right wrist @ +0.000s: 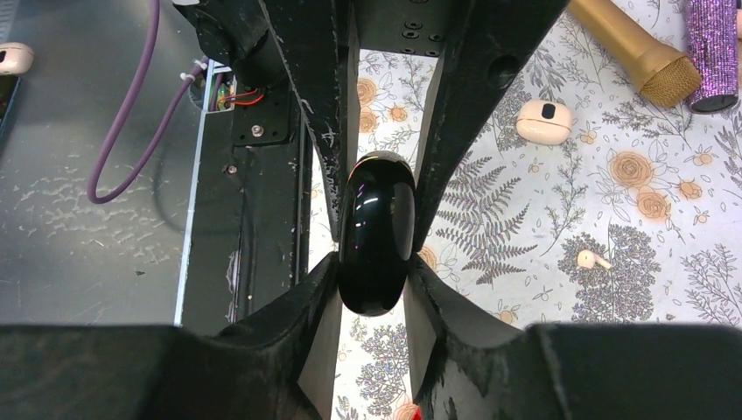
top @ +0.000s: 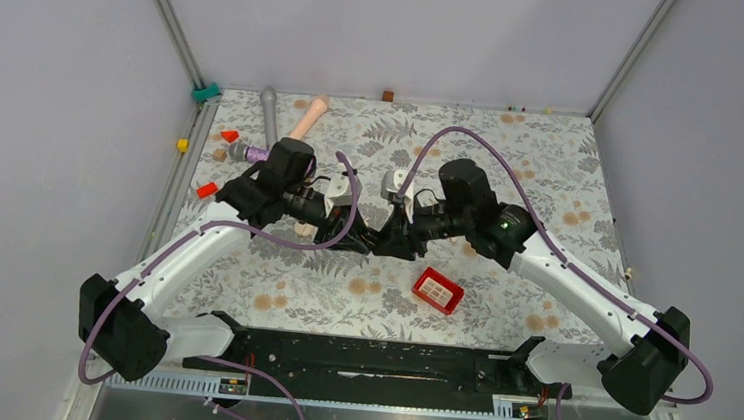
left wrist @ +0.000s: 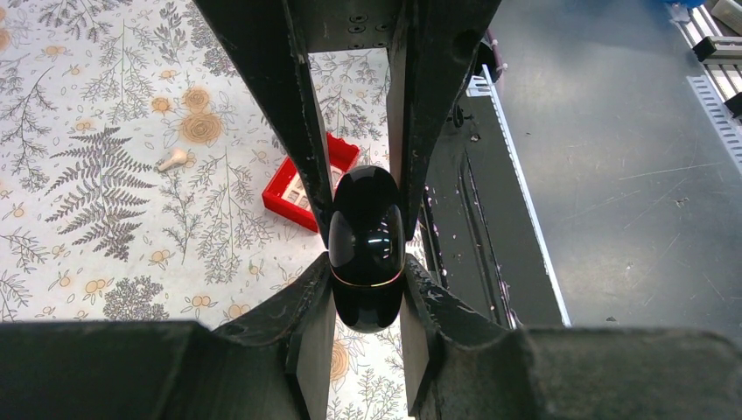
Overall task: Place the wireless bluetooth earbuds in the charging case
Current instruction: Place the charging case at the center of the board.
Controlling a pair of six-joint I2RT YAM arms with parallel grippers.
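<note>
The robot's right gripper should next move the black case point(right wrist: 376, 236) outward and down to release it, because the open cloth past the cream earbud is outward of the gripper and below it.
A glossy black charging case point(left wrist: 367, 249) with a thin gold seam hangs closed above the floral table, clamped from two sides. My left gripper point(left wrist: 367, 282) is shut on its near end, and my right gripper point(right wrist: 374, 282) presses on the same case point(right wrist: 376, 236) from the opposite side. The two grippers meet at mid-table, left gripper point(top: 360, 241) against right gripper point(top: 387, 241), and there the case is hidden between the fingers. One cream earbud point(right wrist: 595, 259) lies on the cloth to the right; the left wrist view also shows another cream earbud point(left wrist: 172, 159).
A red box point(top: 438, 290) sits just in front of the grippers. A cream case point(right wrist: 544, 120), a gold microphone point(right wrist: 643, 54) and a purple glitter handle point(right wrist: 713, 52) lie farther back. Red cones point(top: 229, 136) and a yellow cube point(top: 183, 144) are at back left.
</note>
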